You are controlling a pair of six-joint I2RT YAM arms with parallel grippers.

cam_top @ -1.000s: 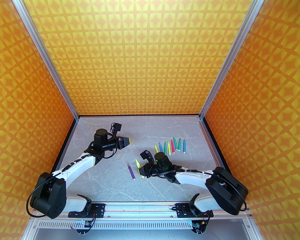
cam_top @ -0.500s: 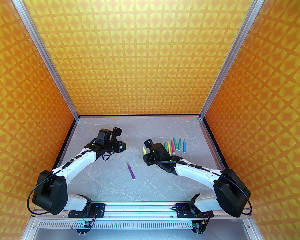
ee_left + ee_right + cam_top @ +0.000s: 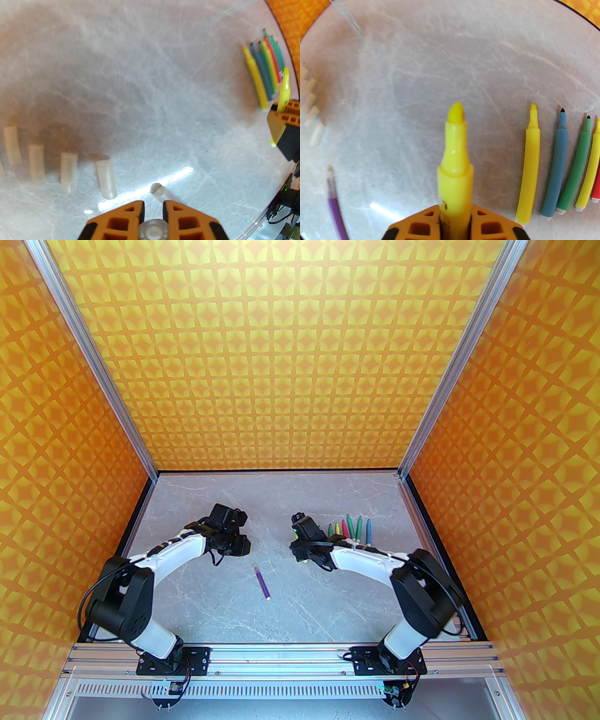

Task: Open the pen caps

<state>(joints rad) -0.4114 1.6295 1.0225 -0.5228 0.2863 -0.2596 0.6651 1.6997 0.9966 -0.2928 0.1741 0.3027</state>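
Next, my left gripper will move down to the bare tabletop below, between the last loose cap and the purple pen, and release there, continuing the row.
My left gripper (image 3: 153,207) is shut on a clear pen cap (image 3: 161,192), low over the table just right of a row of several loose pen caps (image 3: 68,172). My right gripper (image 3: 454,211) is shut on an uncapped yellow pen (image 3: 455,161) and holds it just left of a row of uncapped pens (image 3: 556,173). In the top view the left gripper (image 3: 233,547) points down at the left. The right gripper (image 3: 300,555) points down beside the row of pens (image 3: 349,530). Between them lies a purple pen (image 3: 262,583) with its cap (image 3: 330,178) still on.
Orange patterned walls close in the grey marble table (image 3: 281,615) on three sides. The pen row lies near the right wall. An aluminium rail (image 3: 281,655) with both arm bases runs along the near edge.
The left gripper has swung down and back over the row of caps. The right arm has carried the yellow pen away from the middle, back and right toward the pen row.
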